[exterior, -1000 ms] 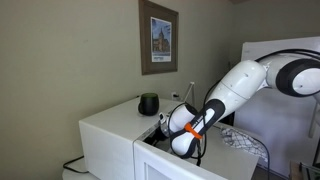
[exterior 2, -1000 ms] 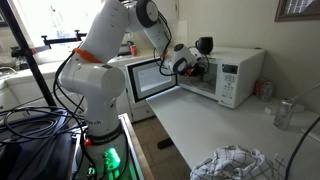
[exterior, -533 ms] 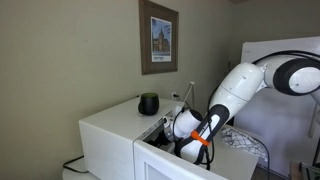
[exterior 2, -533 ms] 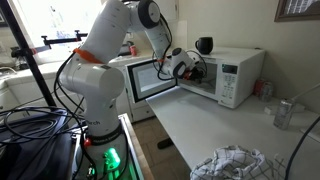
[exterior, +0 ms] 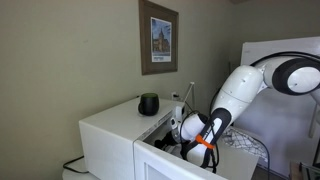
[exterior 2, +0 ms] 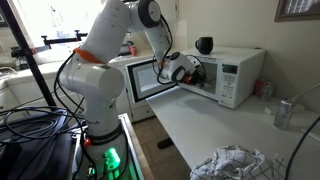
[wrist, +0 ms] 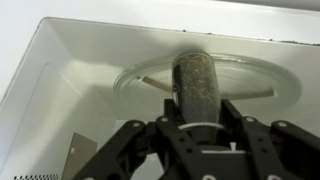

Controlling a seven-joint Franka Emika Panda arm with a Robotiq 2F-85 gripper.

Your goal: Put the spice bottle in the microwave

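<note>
I will move my gripper deeper into the microwave and closer to the turntable to let go of the spice bottle there.
In the wrist view my gripper (wrist: 198, 120) is shut on the spice bottle (wrist: 195, 82), a small dark grey cylinder that sticks out forward between the fingers. The bottle hangs over the glass turntable (wrist: 140, 78) inside the white microwave (wrist: 70, 70). In both exterior views the gripper (exterior: 192, 136) (exterior 2: 184, 69) is at the microwave's open front (exterior 2: 236, 76), with the door (exterior 2: 143, 80) swung open. The bottle cannot be made out in the exterior views.
A black mug (exterior: 148, 104) (exterior 2: 204, 45) stands on top of the microwave. A crumpled cloth (exterior 2: 232, 163) and a metal can (exterior 2: 283, 113) lie on the white counter. The microwave's walls are close on both sides of the gripper.
The gripper has moved down and into the microwave's opening with the bottle still held. The mug and door have not moved.
</note>
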